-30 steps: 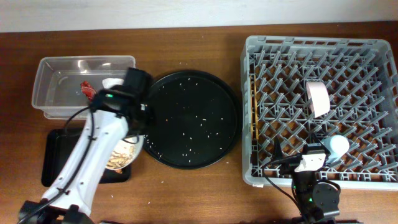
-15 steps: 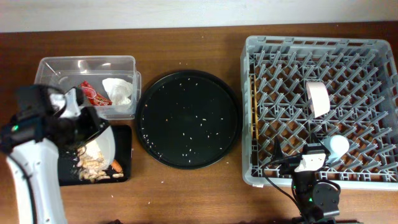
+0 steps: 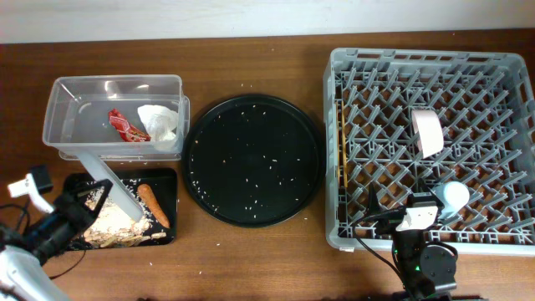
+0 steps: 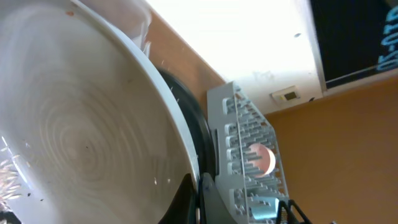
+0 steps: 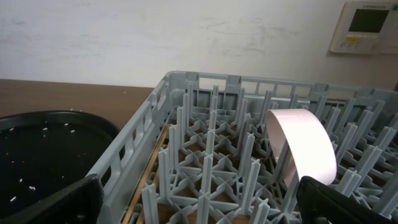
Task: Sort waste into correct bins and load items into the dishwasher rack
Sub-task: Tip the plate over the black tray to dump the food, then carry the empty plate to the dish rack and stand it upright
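Note:
I will next lift my left gripper, swing it across the round black tray, lower it and release the plate (image 3: 113,187) among the empty pegs beside the chopsticks.
My left gripper (image 3: 77,214) is shut on the rim of the white plate (image 3: 113,187), which is tipped steeply on edge over the shallow black tray (image 3: 75,182). The plate's face fills the left wrist view (image 4: 81,124), with the jaws (image 4: 200,200) pinching its rim. Rice with beige scraps (image 3: 104,226) and the orange carrot piece (image 3: 154,206) lie on that tray. The red wrapper (image 3: 122,125) and white napkin (image 3: 160,122) lie in the clear tub (image 3: 67,92). In the grey rack (image 3: 351,63) are the pale dish (image 3: 427,130), the small cup (image 3: 456,195) and the chopsticks (image 3: 338,159). My right gripper (image 3: 416,214) is open and empty at the rack's front edge.
The large round black tray (image 3: 251,109), speckled with rice grains, lies between the bins and the rack. In the right wrist view the open jaws (image 5: 199,208) face the rack's pegs, the pale dish (image 5: 301,146) and the chopsticks (image 5: 148,180) along the left wall.
My left arm swung from beside the round tray to the front left corner with the plate. The plate tipped and its scraps and carrot now lie on the black tray. The right arm is still.

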Robot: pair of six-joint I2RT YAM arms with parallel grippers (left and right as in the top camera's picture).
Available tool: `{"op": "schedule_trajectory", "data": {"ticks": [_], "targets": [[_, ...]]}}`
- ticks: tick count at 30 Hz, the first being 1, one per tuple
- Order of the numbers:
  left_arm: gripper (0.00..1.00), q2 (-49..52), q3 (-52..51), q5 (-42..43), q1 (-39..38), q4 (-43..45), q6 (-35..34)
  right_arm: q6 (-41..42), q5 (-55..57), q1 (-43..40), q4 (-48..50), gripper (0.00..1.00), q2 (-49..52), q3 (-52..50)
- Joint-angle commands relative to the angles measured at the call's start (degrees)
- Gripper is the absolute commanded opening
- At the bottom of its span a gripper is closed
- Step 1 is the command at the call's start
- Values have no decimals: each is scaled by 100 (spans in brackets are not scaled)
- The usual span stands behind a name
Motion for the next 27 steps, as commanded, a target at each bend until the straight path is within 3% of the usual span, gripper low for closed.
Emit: {"op": "schedule_trajectory", "data": {"ticks": [1, 7, 8, 10, 13, 17, 21, 23, 27], "targets": [[1, -474, -2, 389, 103, 42, 509, 0, 28, -33, -7, 98, -37, -52], [0, -555, -7, 20, 103, 103, 225, 0, 28, -33, -4, 98, -37, -52], [1, -549, -7, -212, 103, 188, 9, 0, 28, -33, -7, 98, -37, -52], [1, -544, -7, -1014, 101, 470, -1119, 0, 28, -33, -7, 98, -37, -52], [0, -623, 4, -767, -70, 472, -1270, 0, 28, -33, -4, 98, -37, -52], [1, -935, 267, -787, -1025, 769, -1480, 0, 28, -33, -7, 98, -37, -52], [0, -966, 566, -863, -2559, 1720, -1858, 0, 28, -33, -7, 98, -37, -52], [0, -925, 568, -1091, -3508, 2522, -2317, 0, 28, -33, -7, 98, -37, -52], [0, -372, 568, -1443, -5698, 5112, -3469, 0, 28, -33, -7, 98, -37, -52]]}}
